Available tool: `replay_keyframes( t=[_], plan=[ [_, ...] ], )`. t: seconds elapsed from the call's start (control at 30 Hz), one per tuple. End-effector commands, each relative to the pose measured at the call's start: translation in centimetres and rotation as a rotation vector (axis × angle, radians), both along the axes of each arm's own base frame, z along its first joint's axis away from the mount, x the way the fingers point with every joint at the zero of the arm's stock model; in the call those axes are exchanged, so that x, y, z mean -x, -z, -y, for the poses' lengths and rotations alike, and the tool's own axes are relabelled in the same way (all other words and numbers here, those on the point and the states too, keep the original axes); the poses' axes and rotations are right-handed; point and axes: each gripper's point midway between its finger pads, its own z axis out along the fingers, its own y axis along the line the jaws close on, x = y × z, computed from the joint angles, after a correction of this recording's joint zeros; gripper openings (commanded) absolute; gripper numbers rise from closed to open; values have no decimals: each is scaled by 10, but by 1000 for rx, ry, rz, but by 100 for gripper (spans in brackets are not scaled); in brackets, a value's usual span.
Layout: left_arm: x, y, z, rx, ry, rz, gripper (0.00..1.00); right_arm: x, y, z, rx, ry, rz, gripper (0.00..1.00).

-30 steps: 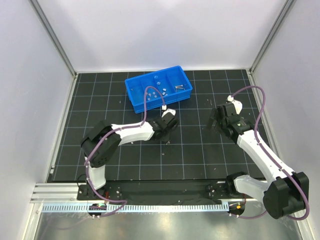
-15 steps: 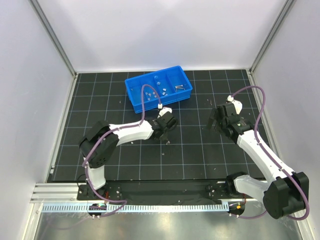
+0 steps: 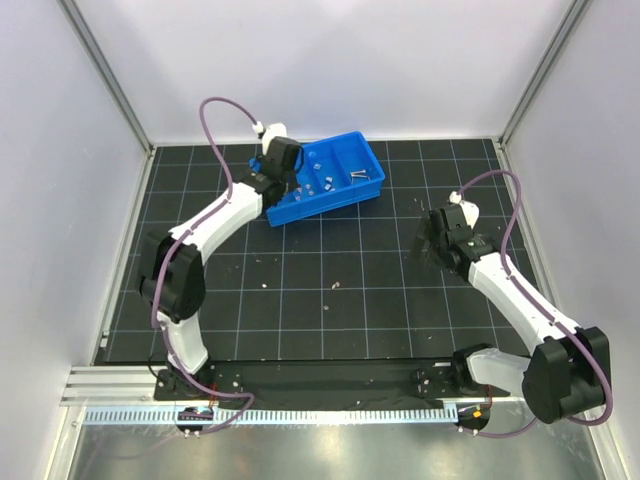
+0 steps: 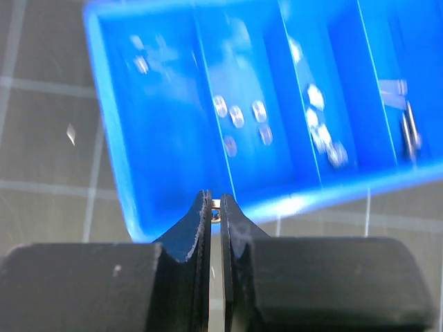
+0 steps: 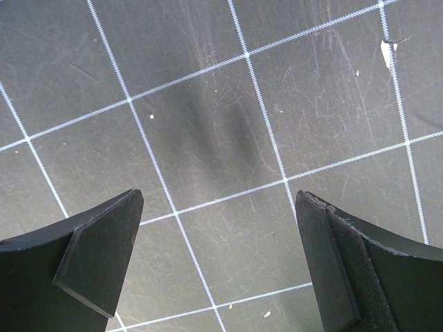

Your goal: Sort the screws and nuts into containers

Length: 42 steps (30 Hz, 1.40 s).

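I need to gently move my left gripper outward next, over the tray's emptier end section, to release the tiny nut [image 4: 216, 209], because my gripper's fingers are still above the tray's near side.
The blue tray [image 3: 340, 203] lies at the back of the mat; its four sections fill the left wrist view [image 4: 114, 138]. Several nuts [image 4: 239, 116] lie in its middle sections, and screws [image 4: 410, 128] lie in the rightmost one. My left gripper [image 3: 281, 160] hovers over the tray's left end. In the left wrist view the left gripper [image 4: 215, 205] is shut on a tiny silver nut [image 4: 216, 209] pinched at its fingertips, above the tray's near wall. My right gripper [image 3: 440, 240] is wide open and empty over bare mat [image 5: 221, 207], to the right of the tray.
The black gridded mat has small pale specks [image 3: 337, 284] near its middle. Grey walls with metal posts enclose the back and both sides. The arm bases and a rail run along the near edge.
My left arm has swung from the middle of the mat up and back to the tray's left end, jaws shut. The right arm has shifted only slightly.
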Motion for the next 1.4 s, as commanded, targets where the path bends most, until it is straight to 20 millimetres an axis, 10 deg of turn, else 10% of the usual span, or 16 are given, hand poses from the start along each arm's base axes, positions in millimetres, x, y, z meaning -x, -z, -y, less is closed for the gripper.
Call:
replay_keyframes(
  t=[0.0,0.23,0.47,0.73,1.07,1.37],
  plan=[
    [-36,-10,-11,-34,-26,59,3,-16,-13,-2,-11,20,55,100],
    [-62,9,-34,-76,-88,25,5,-17,-10,2,12,34,38,99],
    [-45,-9,-35,-53,-55,36,39,-14,-17,1,-6,29,61,100],
    [59,-31,33,26,108,33,56,-3,-17,0,-28,20,69,100],
    [204,61,111,-20,361,-213,52,13,-13,3,-32,7,69,99],
    [207,103,111,-135,388,-282,47,18,-8,3,-36,6,61,100]
  ],
)
